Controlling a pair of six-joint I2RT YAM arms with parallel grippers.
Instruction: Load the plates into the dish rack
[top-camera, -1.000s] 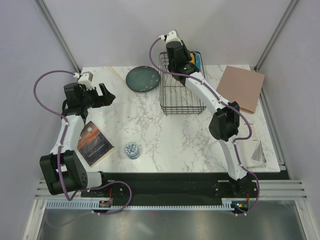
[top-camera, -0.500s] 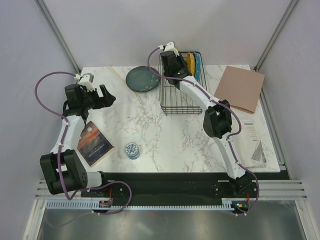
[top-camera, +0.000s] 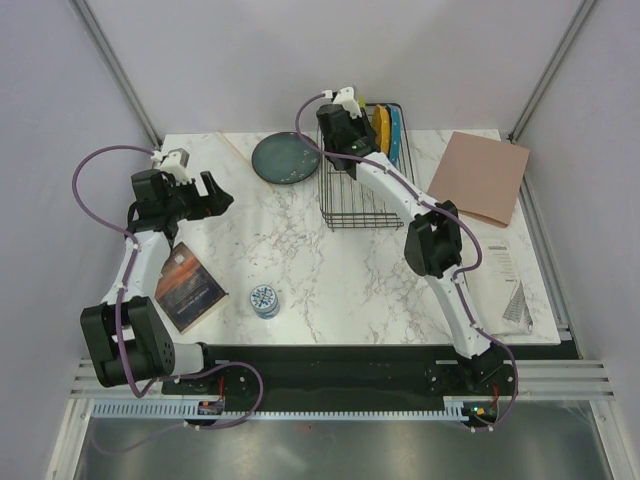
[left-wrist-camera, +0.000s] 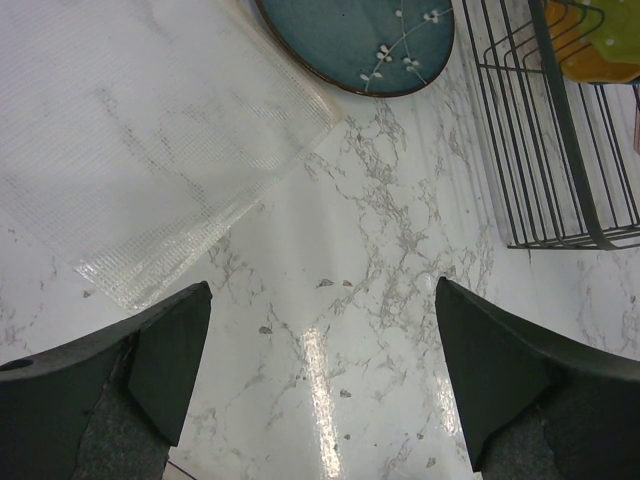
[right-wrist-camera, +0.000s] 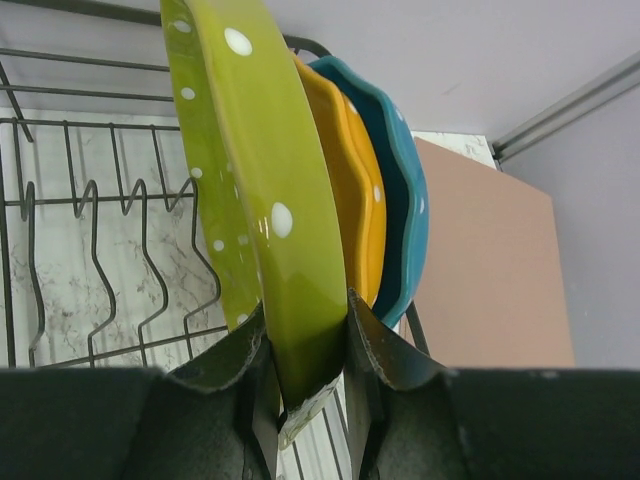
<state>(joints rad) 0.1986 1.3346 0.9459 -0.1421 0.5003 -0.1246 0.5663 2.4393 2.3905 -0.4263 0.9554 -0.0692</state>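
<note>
My left gripper should move outward and down next, onto the teal-grey plate's rim (top-camera: 257, 170) beside the clear mat, because this plate is still lying flat outside the rack (top-camera: 360, 205).
My right gripper (right-wrist-camera: 307, 312) is shut on the lower rim of the lime-green white-dotted plate (right-wrist-camera: 262, 170), which stands on edge in the black wire dish rack (right-wrist-camera: 95, 240). Behind it the orange plate (right-wrist-camera: 352, 190) and blue plate (right-wrist-camera: 408, 205) stand upright, close together. In the top view the right gripper (top-camera: 343, 128) is over the rack's (top-camera: 360, 205) far end, beside the orange (top-camera: 378, 127) and blue (top-camera: 397, 130) plates. The dark teal-grey plate (top-camera: 286, 158) lies flat on the table left of the rack. My left gripper (top-camera: 215, 192) is open and empty above the marble (left-wrist-camera: 320, 370).
A clear plastic mat (left-wrist-camera: 150, 150) lies by the teal-grey plate (left-wrist-camera: 360, 40). A brown board (top-camera: 485, 175) lies right of the rack. A dark booklet (top-camera: 190, 287) and a small patterned tin (top-camera: 264, 299) sit at the front left. Paper leaflets (top-camera: 512, 295) lie at the right edge.
My right wrist has shifted left over the rack's far end, uncovering the orange and blue plates standing in it. My left arm has hardly moved.
</note>
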